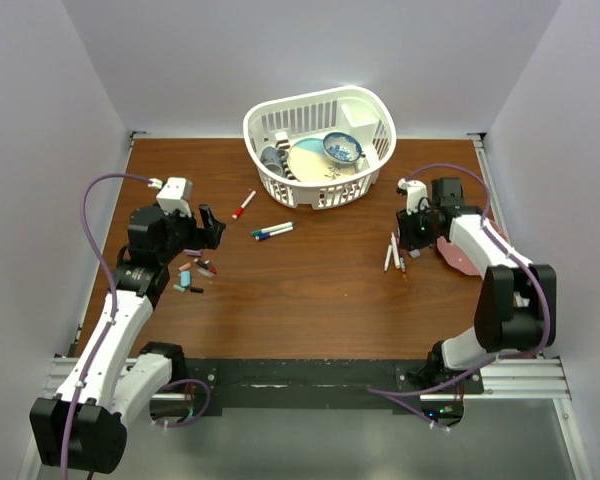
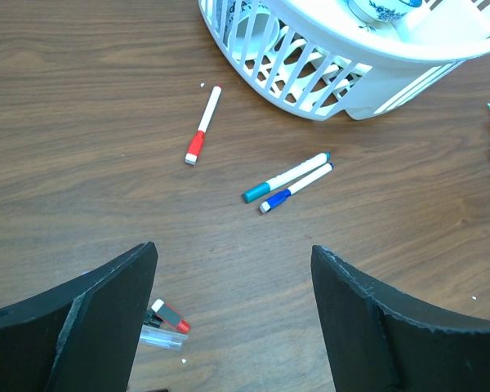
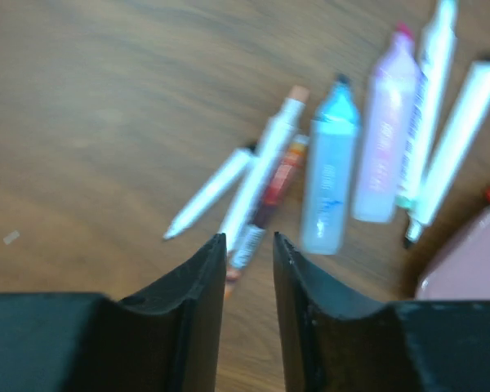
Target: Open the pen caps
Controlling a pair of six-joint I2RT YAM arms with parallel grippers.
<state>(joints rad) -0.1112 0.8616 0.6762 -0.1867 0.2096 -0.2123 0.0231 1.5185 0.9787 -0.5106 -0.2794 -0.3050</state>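
The robot will lower its left gripper outward onto the red cap at the marker's near end (image 1: 238,213) (image 2: 195,147), because this marker lies clear of the teal and blue ones.
Three capped markers lie mid-table: one with a red cap (image 1: 238,212) (image 2: 195,148), one with a teal cap (image 2: 256,193) and one with a blue cap (image 2: 276,198), the last two side by side (image 1: 273,231). Several loose pen caps (image 1: 192,275) lie on the left; a red one (image 2: 171,316) shows by my left finger. My left gripper (image 1: 208,225) (image 2: 233,261) is open wide and empty, above bare wood. My right gripper (image 1: 412,232) (image 3: 249,238) is open by a narrow gap and empty, just above several uncapped markers (image 1: 395,253) (image 3: 265,159).
A white slatted basket (image 1: 320,190) (image 2: 327,90) with a plate and bowls stands at the back centre. A pink plate (image 1: 467,258) (image 3: 465,261) lies at the right edge beside the uncapped markers. White walls close in three sides.
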